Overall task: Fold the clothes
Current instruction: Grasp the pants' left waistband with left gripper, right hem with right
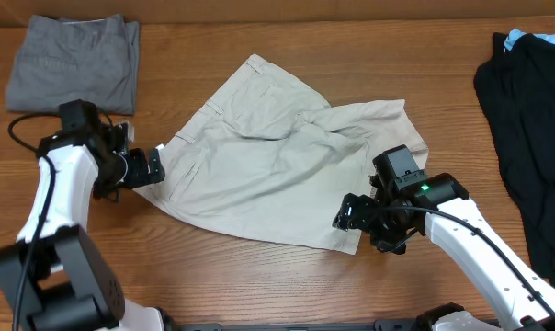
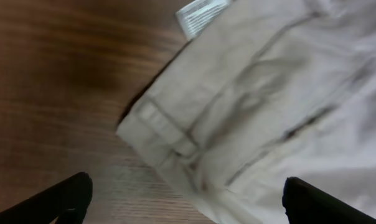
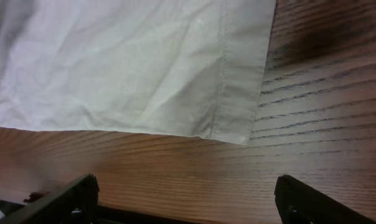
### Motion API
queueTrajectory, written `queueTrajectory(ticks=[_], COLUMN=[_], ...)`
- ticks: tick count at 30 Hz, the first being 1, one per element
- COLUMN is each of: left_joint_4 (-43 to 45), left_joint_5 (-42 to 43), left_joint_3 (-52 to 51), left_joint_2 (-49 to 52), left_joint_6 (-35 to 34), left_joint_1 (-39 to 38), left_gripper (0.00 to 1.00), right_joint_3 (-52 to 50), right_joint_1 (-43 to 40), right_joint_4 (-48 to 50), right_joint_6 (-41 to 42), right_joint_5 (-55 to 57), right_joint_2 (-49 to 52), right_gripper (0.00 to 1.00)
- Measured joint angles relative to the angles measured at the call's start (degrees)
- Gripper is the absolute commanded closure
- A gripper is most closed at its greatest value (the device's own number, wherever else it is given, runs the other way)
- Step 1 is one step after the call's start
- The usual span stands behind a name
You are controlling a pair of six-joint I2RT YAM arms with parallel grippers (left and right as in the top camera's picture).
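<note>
I need to lower my right gripper onto the hem corner of the shorts next, moving toward the right in the wrist view, because the corner is off the middle of my open fingers.
The beige khaki shorts [image 1: 277,165] lie spread and rumpled in the middle of the wooden table. My left gripper [image 1: 149,167] is open at the waistband corner on the shorts' left edge. In the left wrist view the waistband corner with a belt loop [image 2: 169,134] and the white tag [image 2: 200,12] lie just ahead of the open fingers [image 2: 188,199]. My right gripper [image 1: 346,216] is open at the shorts' lower right hem corner. The right wrist view shows that hem corner [image 3: 235,130] ahead of the open, empty fingers [image 3: 188,199].
Folded grey shorts [image 1: 73,62] lie at the back left corner. A black garment [image 1: 530,119] with a bit of blue cloth [image 1: 516,39] lies along the right edge. The table's front edge is some way in front of my right gripper.
</note>
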Motion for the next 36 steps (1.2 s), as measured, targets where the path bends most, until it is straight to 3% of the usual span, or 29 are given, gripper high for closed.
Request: queueTrajectory(ticks=[7, 15, 20, 22, 23, 36], left_joint_4=[1.31, 3.74, 5.27, 6.47, 6.86, 7.30], left_joint_5=[-6.23, -8.37, -7.10, -5.46, -4.81, -2.54], left_joint_3=[0.04, 0.04, 0.04, 0.04, 0.04, 0.04], left_joint_2=[7.98, 10.19, 10.19, 10.19, 10.19, 10.25], left_joint_6=[-4.85, -5.33, -5.51, -5.53, -5.73, -6.36], left_joint_1=[0.00, 0.00, 0.00, 0.00, 0.00, 0.04], left_gripper=[0.00, 0.00, 0.01, 0.23, 0.27, 0.32], right_joint_3=[0.00, 0.00, -0.46, -1.07, -1.44, -2.05], right_joint_1=[0.00, 0.00, 0.00, 0.00, -0.02, 3.43], right_joint_4=[0.79, 1.22, 4.02, 5.01, 4.98, 5.07], right_joint_6=[0.17, 0.17, 0.26, 0.22, 0.17, 0.39], right_joint_5=[0.90, 1.05, 1.07, 1.05, 1.05, 0.87], right_joint_2=[2.12, 5.51, 7.43, 8.76, 9.49, 10.73], right_gripper=[0.07, 0.08, 0.15, 0.16, 0.16, 0.17])
